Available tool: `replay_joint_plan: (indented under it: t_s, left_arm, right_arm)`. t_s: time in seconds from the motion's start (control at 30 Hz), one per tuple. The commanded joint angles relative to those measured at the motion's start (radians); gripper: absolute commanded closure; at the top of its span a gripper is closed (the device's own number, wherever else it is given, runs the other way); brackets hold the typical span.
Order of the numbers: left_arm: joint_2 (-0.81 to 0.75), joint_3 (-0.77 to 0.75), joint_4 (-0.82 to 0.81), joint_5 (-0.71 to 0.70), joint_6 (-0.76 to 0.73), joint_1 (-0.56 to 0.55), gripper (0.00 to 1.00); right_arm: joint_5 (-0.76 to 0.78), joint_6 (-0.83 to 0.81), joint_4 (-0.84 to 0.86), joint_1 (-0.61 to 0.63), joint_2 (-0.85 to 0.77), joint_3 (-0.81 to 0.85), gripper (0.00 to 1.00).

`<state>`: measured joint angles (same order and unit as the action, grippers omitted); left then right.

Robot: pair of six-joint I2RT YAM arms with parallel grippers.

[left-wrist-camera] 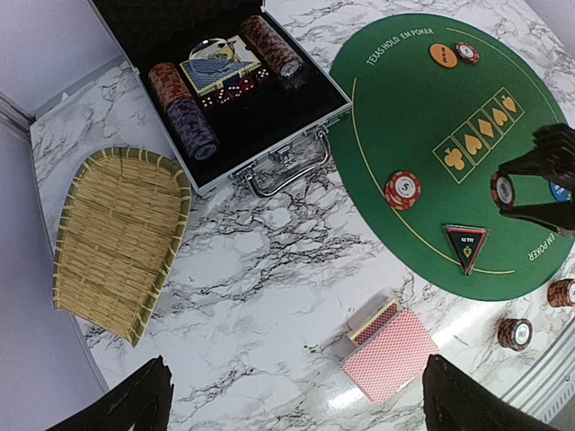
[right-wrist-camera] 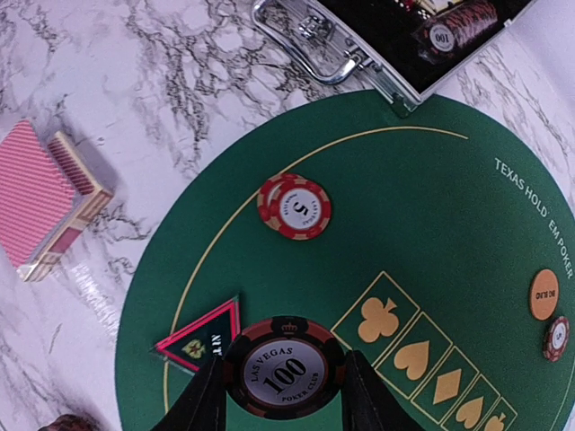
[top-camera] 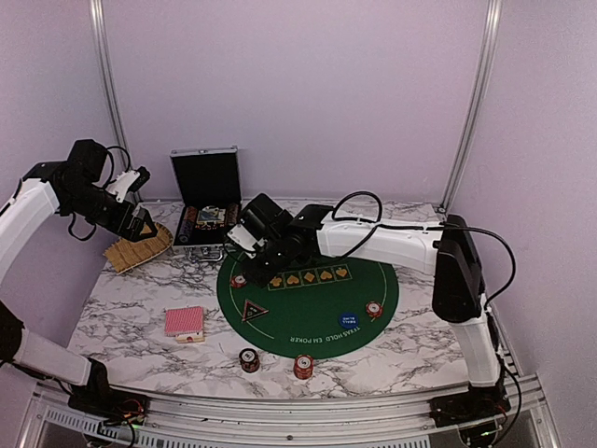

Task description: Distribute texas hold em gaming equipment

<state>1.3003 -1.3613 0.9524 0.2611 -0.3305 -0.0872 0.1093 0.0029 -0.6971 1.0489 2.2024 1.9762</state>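
My right gripper should move down onto the gap between the red-white chips and the black triangular button (right-wrist-camera: 202,337) and let go of the dark chip, because bare felt shows there.
My right gripper (right-wrist-camera: 286,382) is shut on a dark "100" poker chip (right-wrist-camera: 286,364) and holds it just above the green felt mat (right-wrist-camera: 422,206); in the top view this gripper (top-camera: 250,247) is over the mat's far left edge. Below it are a black triangular button (right-wrist-camera: 202,337) and a red-white "5" chip (right-wrist-camera: 295,206). An orange button (right-wrist-camera: 543,294) and another chip (right-wrist-camera: 556,338) lie on the mat's far side. Red-backed cards (left-wrist-camera: 395,355) lie on the marble left of the mat. My left gripper (top-camera: 140,224) is open and empty, high above a woven tray (left-wrist-camera: 117,238).
The open silver case (left-wrist-camera: 225,81) holds chip rolls, a card deck and dice behind the mat. Two chip stacks (top-camera: 249,359) (top-camera: 303,366) stand on the marble near the front edge. A blue button (top-camera: 348,319) lies on the mat's near side.
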Motion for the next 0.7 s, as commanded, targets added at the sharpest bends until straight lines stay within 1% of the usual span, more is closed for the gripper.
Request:
replay_joint_plan:
  t_s: [0.0, 0.23, 0.37, 0.57, 0.63, 0.67]
  left_arm:
    - [-0.025, -0.021, 0.031, 0.017, -0.012, -0.005, 0.01]
    - [-0.014, -0.015, 0.031, 0.022, -0.018, -0.005, 0.01]
    - [-0.015, -0.014, 0.030, 0.026, -0.020, -0.005, 0.01]
    - [-0.017, -0.003, 0.029, 0.025, -0.024, -0.005, 0.01]
    - [-0.015, -0.003, 0.029, 0.026, -0.025, -0.005, 0.01]
    - [-0.014, -0.003, 0.029, 0.028, -0.024, -0.005, 0.01]
  right_arm:
    - [0.024, 0.001, -0.008, -0.046, 0.100, 0.086, 0.95]
    - [-0.001, 0.005, -0.004, -0.069, 0.225, 0.191, 0.95]
    - [-0.009, 0.012, 0.008, -0.069, 0.254, 0.186, 0.95]
    - [-0.023, 0.021, 0.020, -0.071, 0.254, 0.162, 0.94]
    - [-0.032, 0.021, 0.023, -0.070, 0.256, 0.156, 0.93]
    - [-0.037, 0.022, 0.023, -0.070, 0.259, 0.156, 0.90]
